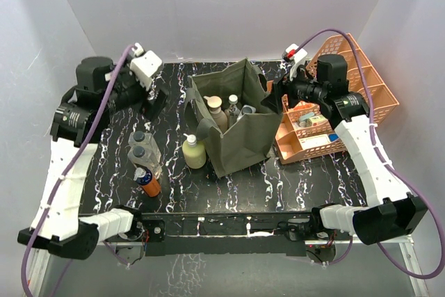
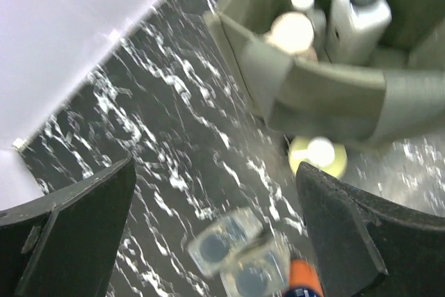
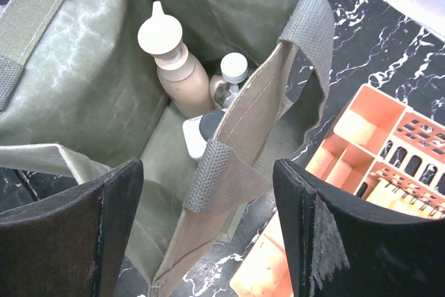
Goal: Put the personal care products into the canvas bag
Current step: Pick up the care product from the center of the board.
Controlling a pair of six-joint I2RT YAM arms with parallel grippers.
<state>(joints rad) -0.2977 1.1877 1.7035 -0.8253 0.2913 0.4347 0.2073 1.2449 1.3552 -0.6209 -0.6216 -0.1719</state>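
The right gripper moves over the bag to the left in the top view next, onto the bottle's white pump. The pale yellow bottle point(image 1: 194, 152) still stands outside the bag.
The olive canvas bag point(image 1: 236, 140) stands mid-table with its mouth open. Inside it are a tan bottle point(image 3: 174, 60), a small white-capped bottle point(image 3: 233, 71) and a white bottle with a dark cap point(image 3: 198, 130). Outside, to the bag's left, stand a pale yellow bottle point(image 1: 194, 152), two clear dark-capped bottles point(image 1: 144, 149) and an orange bottle point(image 1: 148, 182). My right gripper point(image 3: 208, 227) hangs open over the bag's right rim, with the wall and strap point(image 3: 229, 172) between its fingers but not pinched. High above the table, my left gripper point(image 2: 215, 220) is open and holds nothing; the clear bottles point(image 2: 233, 255) lie below it.
An orange lattice tray organizer point(image 1: 341, 102) with small items stands right of the bag, close to my right arm. White walls enclose the table at the back and on both sides. The bag's strap handles point(image 3: 309, 33) droop over its rim.
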